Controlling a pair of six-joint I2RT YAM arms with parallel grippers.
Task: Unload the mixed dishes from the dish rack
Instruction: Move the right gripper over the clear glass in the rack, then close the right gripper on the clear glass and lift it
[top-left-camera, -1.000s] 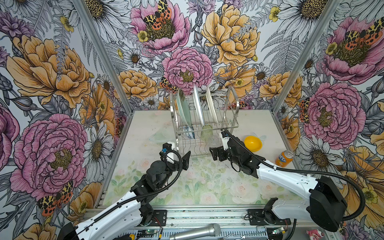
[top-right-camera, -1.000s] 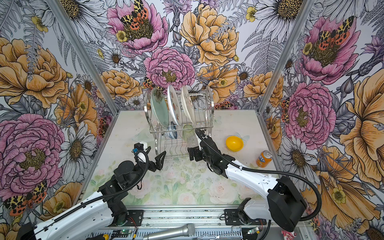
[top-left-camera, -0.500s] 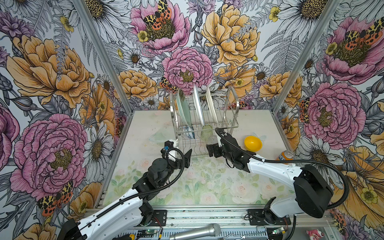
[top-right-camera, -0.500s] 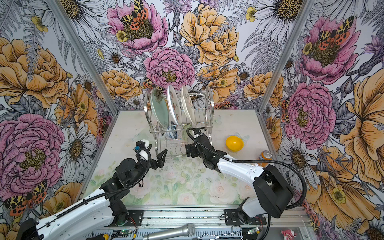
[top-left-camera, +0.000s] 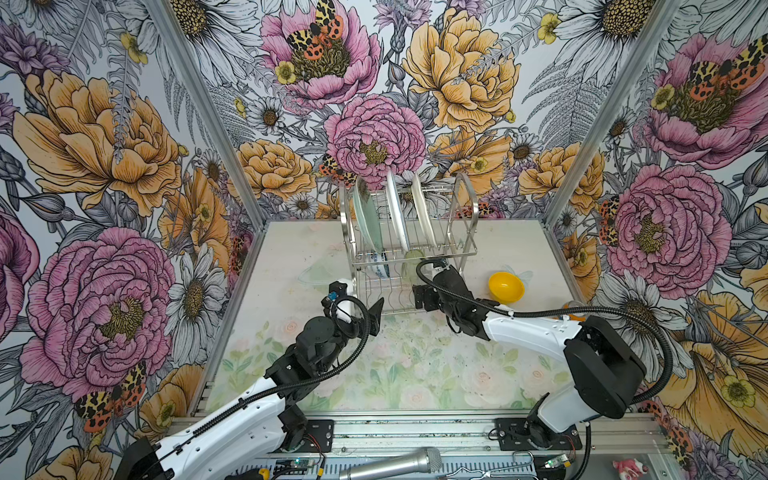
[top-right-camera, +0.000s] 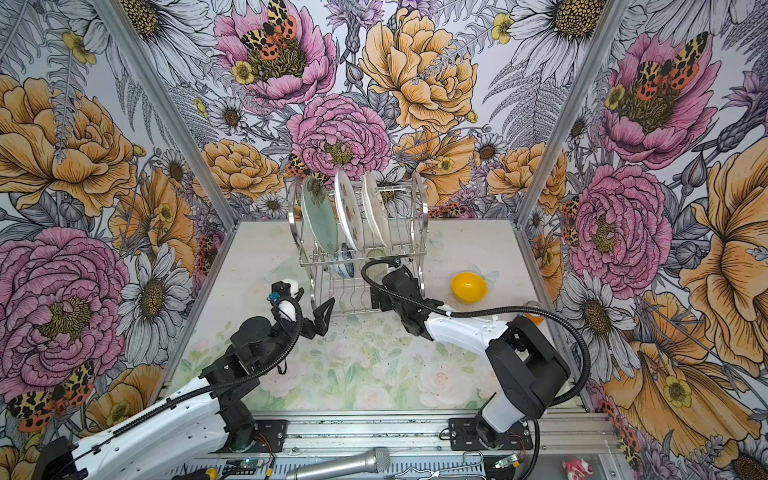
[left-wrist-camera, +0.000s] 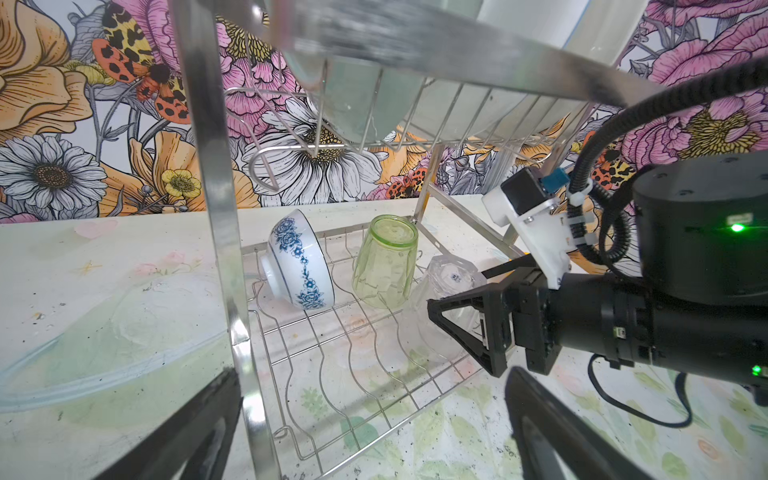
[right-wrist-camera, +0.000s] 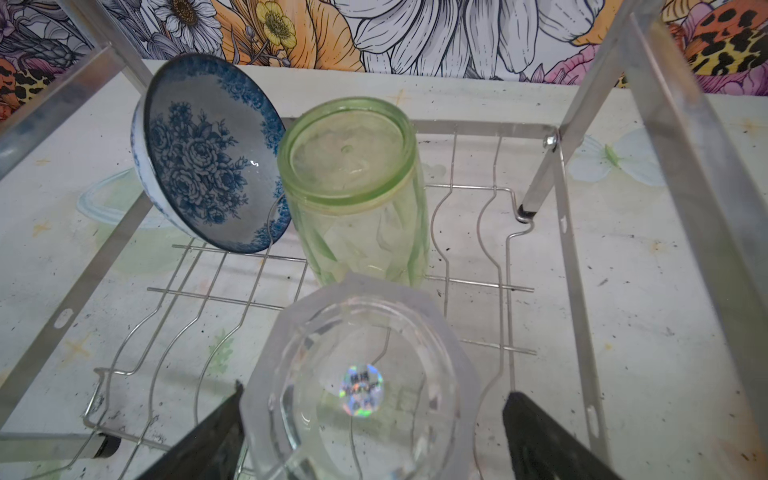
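The robot's right gripper needs to push slightly outward next, further around the clear glass (right-wrist-camera: 361, 386), and close on the glass's sides, because its open fingers are already on either side of the glass.
The steel dish rack (top-left-camera: 465, 253) (top-right-camera: 417, 249) stands at the back of the table. A pale green plate (top-left-camera: 368, 220), a white plate (top-left-camera: 397, 216) and a cream plate (top-left-camera: 424, 216) stand on edge in its upper shelf. On the lower tier are a blue-and-white bowl (left-wrist-camera: 297, 259) (right-wrist-camera: 208, 153) on edge, an upturned green tumbler (left-wrist-camera: 386, 262) (right-wrist-camera: 357, 187) and an upturned clear glass (left-wrist-camera: 446, 286) (right-wrist-camera: 361, 386). My right gripper (right-wrist-camera: 374, 436) (top-left-camera: 428, 286) is open, with one finger on each side of the clear glass. My left gripper (left-wrist-camera: 370, 432) (top-left-camera: 359, 301) is open and empty at the rack's front left corner post.
A yellow bowl (top-left-camera: 505, 287) (top-right-camera: 468, 286) lies on the table right of the rack. An orange can (top-right-camera: 533, 318) peeks out behind my right arm near the right wall. Floral walls close in three sides. A microphone (top-left-camera: 390, 463) lies on the front rail.
My right gripper has pushed a little further under the rack's upper shelf, around the clear glass. My left gripper has edged closer to the rack's front left corner. Both stay open.
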